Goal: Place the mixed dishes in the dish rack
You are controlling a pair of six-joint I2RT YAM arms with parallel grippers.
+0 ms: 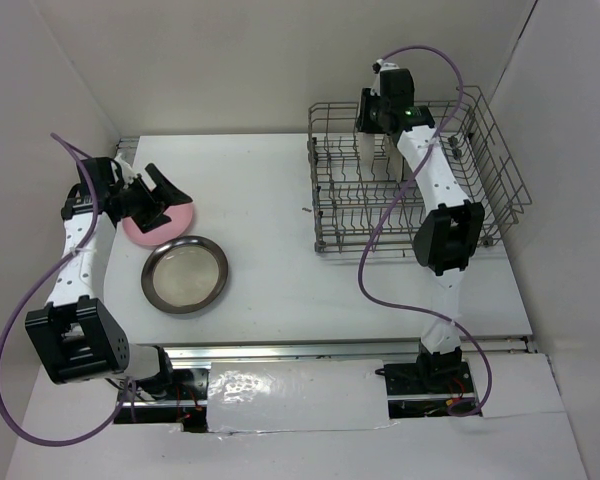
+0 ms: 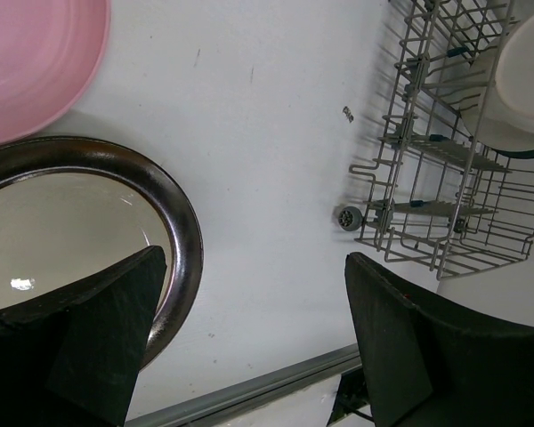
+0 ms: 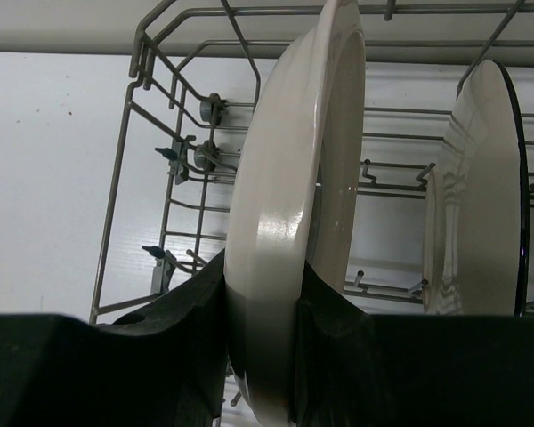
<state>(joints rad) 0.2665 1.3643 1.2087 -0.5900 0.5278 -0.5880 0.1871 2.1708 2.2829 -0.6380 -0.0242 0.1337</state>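
Observation:
I need to lower the cream plate (image 3: 285, 222) with my right gripper first and then let go of the cream plate's rim, so that the plate gets onto the rack's bottom wires beside the second pale plate.
The grey wire dish rack (image 1: 480, 190) stands at the back right. My right gripper (image 1: 376, 128) is above its back left part, shut on the rim of a cream plate (image 3: 285, 222) held upright on edge inside the rack (image 3: 160, 178). A second pale plate with a dark edge (image 3: 476, 205) stands to its right. The pink plate (image 1: 140, 232) and the brown-rimmed cream plate (image 1: 185, 273) lie flat on the left of the table. My left gripper (image 1: 165, 198) hovers over the pink plate, open and empty. In the left wrist view the gripper (image 2: 249, 338) is above bare table beside the brown-rimmed plate (image 2: 182, 240), with the pink plate (image 2: 36, 62) further off.
The white table (image 1: 270, 200) ends at a metal rail (image 1: 310, 350) along the near side. White walls close in the left, back and right. A small dark speck (image 1: 307, 210) lies left of the rack. The rack (image 2: 445, 178) with a plate (image 2: 529, 80) in it shows in the left wrist view.

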